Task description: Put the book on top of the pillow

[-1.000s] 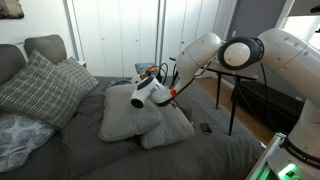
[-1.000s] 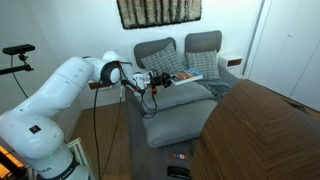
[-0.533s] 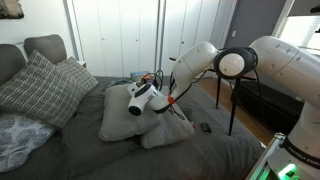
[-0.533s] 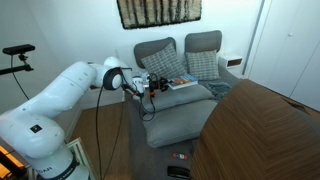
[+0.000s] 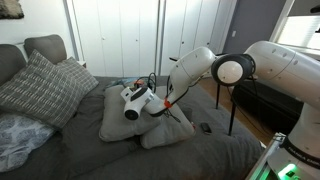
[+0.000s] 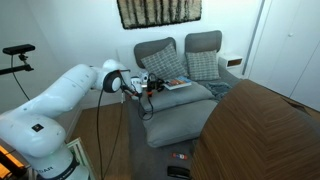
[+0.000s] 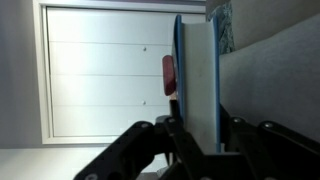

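Observation:
My gripper eases down toward the top of the plump light-grey pillow (image 7: pixel 268 85) next and lets go of the book (image 7: pixel 197 75), since the book already hangs just over that pillow.
My gripper (image 6: pixel 152 85) is shut on the book (image 6: pixel 178 84), a thick book with blue covers, and holds it flat just above the plain light-grey pillow (image 6: pixel 182 100). In the wrist view the book (image 7: pixel 197 75) shows edge-on between my fingers (image 7: pixel 200 125). In an exterior view my gripper (image 5: pixel 130 100) hangs over the same plump pillow (image 5: pixel 118 120); the book is mostly hidden there behind the wrist. A second plain grey pillow (image 5: pixel 172 130) lies beside it, nearer the bed's edge.
Grey checked pillows (image 5: pixel 40 88) lean at the headboard, also seen in an exterior view (image 6: pixel 205 65). A brown wooden side table (image 5: pixel 236 90) with black legs stands on the bed. A small dark object (image 5: pixel 203 127) lies on the blanket. White closet doors (image 7: pixel 100 70) stand behind.
My gripper has moved with the book further over the plain grey pillow and a little lower. The pillows have not moved.

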Robot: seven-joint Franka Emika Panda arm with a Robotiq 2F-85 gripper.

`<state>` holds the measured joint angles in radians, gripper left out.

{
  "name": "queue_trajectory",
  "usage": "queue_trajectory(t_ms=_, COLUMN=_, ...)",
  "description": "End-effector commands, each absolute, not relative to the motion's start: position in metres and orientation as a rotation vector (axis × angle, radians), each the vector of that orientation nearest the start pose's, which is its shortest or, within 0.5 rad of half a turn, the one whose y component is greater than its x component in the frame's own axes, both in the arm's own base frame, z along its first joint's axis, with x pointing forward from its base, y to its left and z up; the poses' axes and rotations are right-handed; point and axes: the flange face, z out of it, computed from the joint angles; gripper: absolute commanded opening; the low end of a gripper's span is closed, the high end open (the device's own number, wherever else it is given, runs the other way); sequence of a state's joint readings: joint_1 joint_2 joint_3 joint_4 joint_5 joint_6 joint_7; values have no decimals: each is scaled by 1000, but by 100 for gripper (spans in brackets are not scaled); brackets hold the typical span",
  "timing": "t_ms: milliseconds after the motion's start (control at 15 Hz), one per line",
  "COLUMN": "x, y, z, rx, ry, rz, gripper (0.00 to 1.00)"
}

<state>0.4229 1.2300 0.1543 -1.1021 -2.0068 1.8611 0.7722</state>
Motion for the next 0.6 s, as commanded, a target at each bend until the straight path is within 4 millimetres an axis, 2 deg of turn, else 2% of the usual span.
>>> queue_trajectory(t_ms=0, x=713, y=320, z=101, rx=1489, ry=757, rz=784, gripper=10)
queue_trajectory(t_ms=333, x=722, y=317, z=100, rx=1571, ry=791, rz=811, gripper=10)
queue_trajectory(t_ms=400, x=723, y=317, z=101, rx=1584, ry=796, rz=812, gripper=48)
queue_trajectory(t_ms=467, x=725, y=316, z=102, rx=1593, ry=804, rz=812, gripper=61)
queue_trajectory(t_ms=533, x=727, y=315, z=103, rx=1598, ry=807, rz=813, gripper=68)
